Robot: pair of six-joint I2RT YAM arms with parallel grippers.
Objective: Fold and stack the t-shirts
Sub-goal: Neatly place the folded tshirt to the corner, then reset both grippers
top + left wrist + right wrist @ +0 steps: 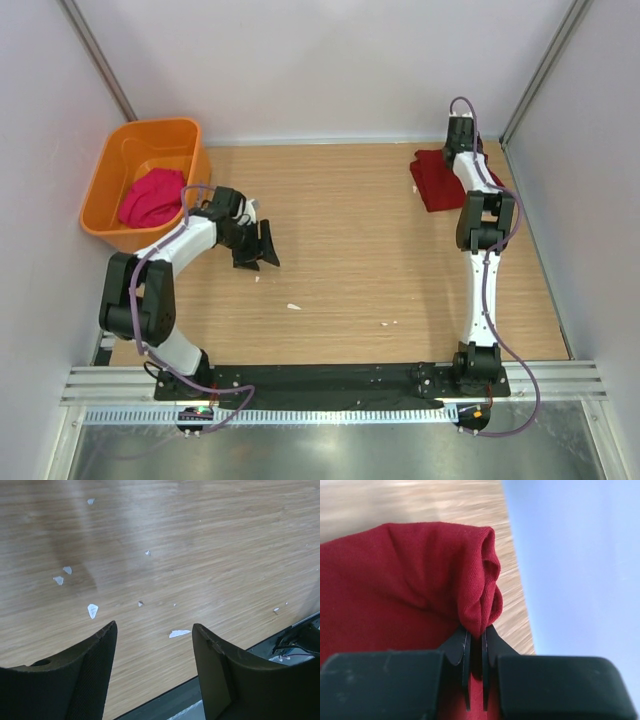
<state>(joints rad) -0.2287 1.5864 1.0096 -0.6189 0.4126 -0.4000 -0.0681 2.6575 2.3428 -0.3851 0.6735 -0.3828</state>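
The right gripper drags the pinched fold of the red t-shirt outward toward the nearby wall next, deeper into the table's far corner [491, 149]. Bare wood still separates t-shirt and wall.
A dark crimson red t-shirt [440, 180] lies neatly folded at the table's far right corner. My right gripper [462, 150] is over it, shut on a pinched fold of the red t-shirt [420, 580], which shows between its jaws [476, 632]. A magenta-pink t-shirt [152, 197] lies crumpled inside the orange tub [112, 170] at the far left. My left gripper [258, 246] hangs just right of the tub, open over bare wood, with nothing between its fingers [154, 630].
Small white scraps [92, 611] are scattered on the wooden tabletop [350, 250]. White walls close in the left, right and far sides. The dark base rail [330, 380] runs along the near edge.
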